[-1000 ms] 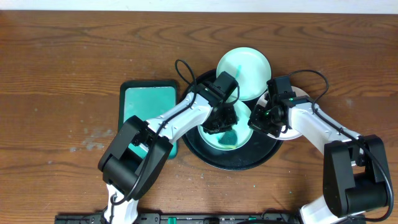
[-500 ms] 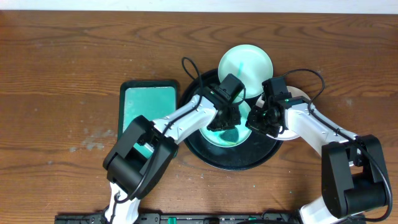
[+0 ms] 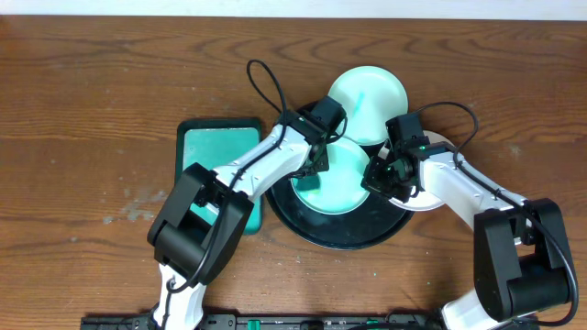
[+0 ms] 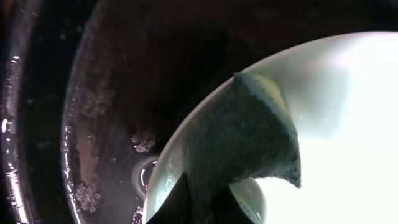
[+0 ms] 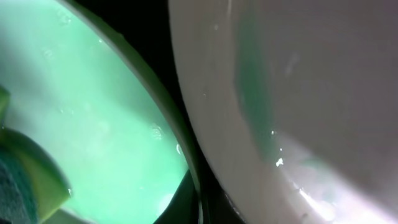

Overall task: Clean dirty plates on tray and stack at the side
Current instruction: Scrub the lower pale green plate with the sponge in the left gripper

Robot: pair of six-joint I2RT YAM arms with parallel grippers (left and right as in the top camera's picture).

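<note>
The teal-green tray looks empty, so the robot's left gripper should next sweep across the mint plate, then lift over that tray and let go of the dark sponge.
The black tray holds a mint plate in its middle. My left gripper is shut on a dark sponge, which is pressed on that plate's upper left rim. On the right side of the same plate, my right gripper is shut on the rim, one finger on either side of its edge. A second plate lies over the tray's far rim. A third, whiter plate lies at the tray's right under the right arm.
A rectangular teal-green tray lies on the wooden table left of the black tray, under the left arm. Wet foam spots show on the black tray's floor. Both arms' cables loop above the plates.
My left gripper has dragged the sponge from the middle of the mint plate up to its upper left edge. The sponge no longer shows in the middle. The right gripper has held still.
</note>
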